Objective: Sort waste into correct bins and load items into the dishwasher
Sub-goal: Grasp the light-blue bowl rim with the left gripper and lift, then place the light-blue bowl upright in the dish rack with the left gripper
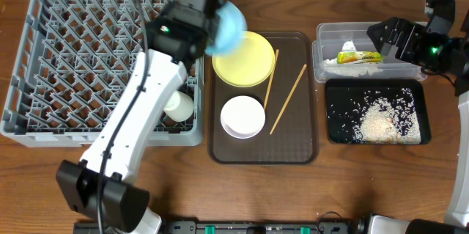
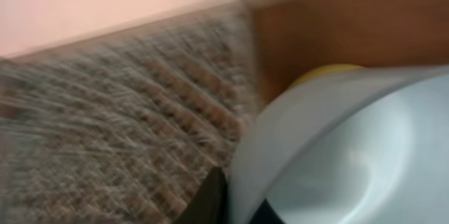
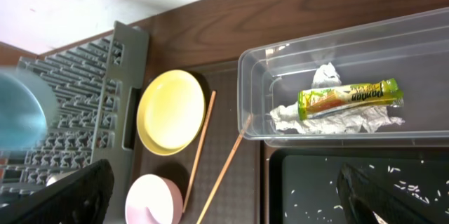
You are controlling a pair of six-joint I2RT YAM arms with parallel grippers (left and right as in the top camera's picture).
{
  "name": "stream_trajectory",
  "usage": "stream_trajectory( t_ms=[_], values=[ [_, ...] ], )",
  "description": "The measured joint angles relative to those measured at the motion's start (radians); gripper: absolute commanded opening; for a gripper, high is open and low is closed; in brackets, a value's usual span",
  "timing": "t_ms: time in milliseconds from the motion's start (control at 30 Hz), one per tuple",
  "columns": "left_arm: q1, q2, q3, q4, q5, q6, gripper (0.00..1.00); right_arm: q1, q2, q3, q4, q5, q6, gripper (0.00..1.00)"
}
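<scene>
The left gripper will next go left in the overhead view, outward and down onto the rack's far corner (image 1: 160, 1) (image 2: 214, 38) to release the pale blue bowl, since the pegs there are empty.
My left gripper (image 1: 214, 23) is shut on the rim of the pale blue bowl (image 1: 229, 28) and holds it in the air over the right edge of the grey dish rack (image 1: 73, 58). In the blurred left wrist view the bowl (image 2: 351, 154) fills the right side. The small white cup (image 1: 178, 105) sits in the rack. The yellow plate (image 1: 244, 59), white bowl (image 1: 242, 117) and two chopsticks (image 1: 288, 99) lie on the brown tray. My right gripper (image 1: 382, 39) is open and empty above the clear tub (image 1: 327, 34), which holds the wrapper (image 3: 349, 97) and white paper. Rice (image 1: 381, 120) lies in the black tray (image 1: 333, 117).
The brown serving tray (image 1: 293, 146) lies between the rack and the two bins. The rack fills the left half of the table. The left arm reaches diagonally over the rack's front right corner. Bare wooden table (image 1: 242, 190) runs along the front.
</scene>
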Motion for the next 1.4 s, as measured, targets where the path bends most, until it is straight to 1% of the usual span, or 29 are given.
stream_trajectory(
  t_ms=[133, 267, 367, 400, 433, 500, 600, 700, 833, 1100, 1400],
  values=[
    [0.076, 0.046, -0.003, 0.203, -0.154, 0.075, 0.07, 0.0, 0.0, 0.0, -0.001, 0.0, 0.0, 0.99],
    [0.124, 0.142, -0.003, 0.415, -0.322, 0.172, 0.08, 0.0, 0.0, 0.0, -0.001, 0.0, 0.0, 0.99],
    [0.135, 0.231, -0.006, 0.578, -0.441, 0.282, 0.07, 0.0, 0.0, 0.0, -0.002, 0.0, 0.0, 0.99],
    [0.135, 0.26, -0.006, 0.62, -0.47, 0.343, 0.08, 0.0, 0.0, 0.0, -0.002, 0.0, 0.0, 0.99],
    [0.134, 0.288, -0.007, 0.657, -0.496, 0.358, 0.07, 0.0, 0.0, 0.0, -0.002, 0.0, 0.0, 0.99],
    [0.13, 0.345, -0.008, 0.752, -0.553, 0.434, 0.08, 0.0, 0.0, 0.0, -0.002, 0.0, 0.0, 0.99],
    [0.123, 0.416, -0.008, 0.853, -0.631, 0.516, 0.07, 0.0, 0.0, 0.0, -0.002, 0.0, 0.0, 0.99],
    [0.119, 0.461, -0.008, 0.885, -0.686, 0.563, 0.07, 0.0, 0.0, 0.0, -0.002, 0.0, 0.0, 0.99],
    [0.119, 0.489, -0.008, 0.919, -0.734, 0.589, 0.07, 0.0, 0.0, 0.0, -0.002, 0.0, 0.0, 0.99],
    [0.119, 0.492, -0.015, 0.93, -0.779, 0.59, 0.07, 0.0, 0.0, 0.0, -0.002, 0.0, 0.0, 0.99],
    [0.097, 0.492, -0.115, 0.933, -0.79, 0.575, 0.07, 0.0, 0.0, 0.0, -0.002, 0.0, 0.0, 0.99]
  ],
)
